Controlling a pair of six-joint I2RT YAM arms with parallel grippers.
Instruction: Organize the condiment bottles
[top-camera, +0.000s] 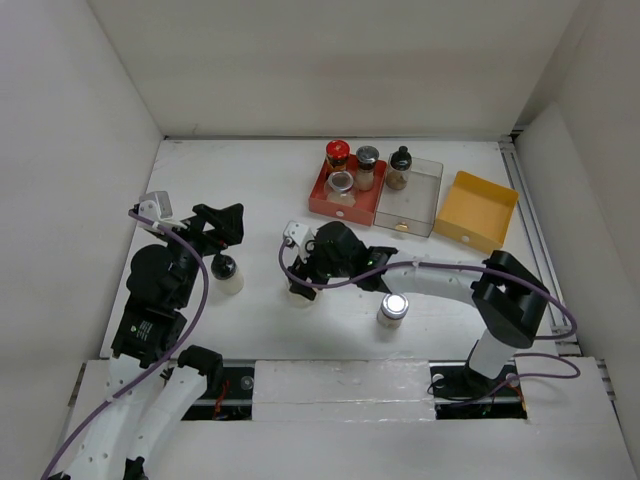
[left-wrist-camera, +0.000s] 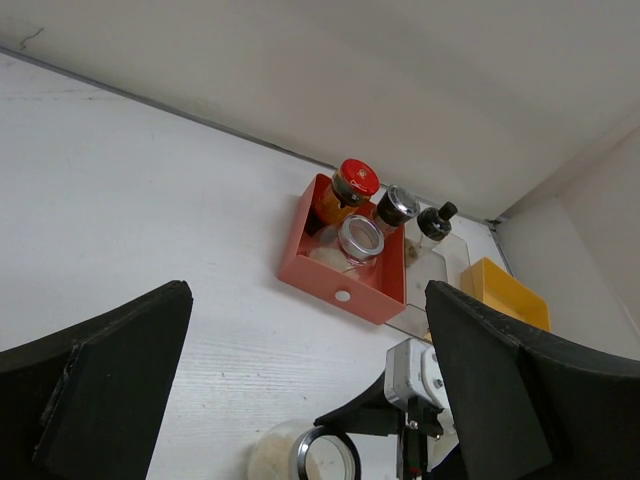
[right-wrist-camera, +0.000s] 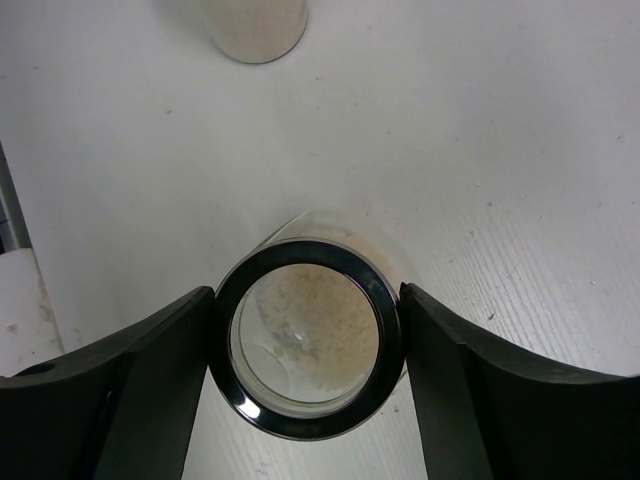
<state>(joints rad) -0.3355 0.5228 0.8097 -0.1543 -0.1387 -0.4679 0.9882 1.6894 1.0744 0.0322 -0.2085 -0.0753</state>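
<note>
Next I need to bring my right gripper up, outward, then down to release the jar in the clear tray's near end (top-camera: 398, 208), since the black-capped bottle leaves it empty.
My right gripper (top-camera: 318, 268) (right-wrist-camera: 305, 296) is shut on a clear glass jar (right-wrist-camera: 305, 340) of pale powder that stands on the table, one finger against each side of its dark-rimmed lid. The jar also shows in the top view (top-camera: 302, 297) and the left wrist view (left-wrist-camera: 318, 456). My left gripper (top-camera: 228, 224) (left-wrist-camera: 308, 305) is open and empty, just behind a pale bottle with a black cap (top-camera: 226, 273). A silver-lidded jar (top-camera: 392, 308) stands near the front. The red tray (top-camera: 328, 203) holds a red-capped dark bottle (top-camera: 337, 152) and two silver-lidded jars (top-camera: 367, 160) (top-camera: 341, 182). A black-capped bottle (top-camera: 400, 165) stands in the clear tray (top-camera: 415, 205).
An empty yellow tray (top-camera: 478, 212) sits right of the clear tray. White walls close in the table at the back and on both sides. A metal rail (top-camera: 530, 215) runs along the right edge.
</note>
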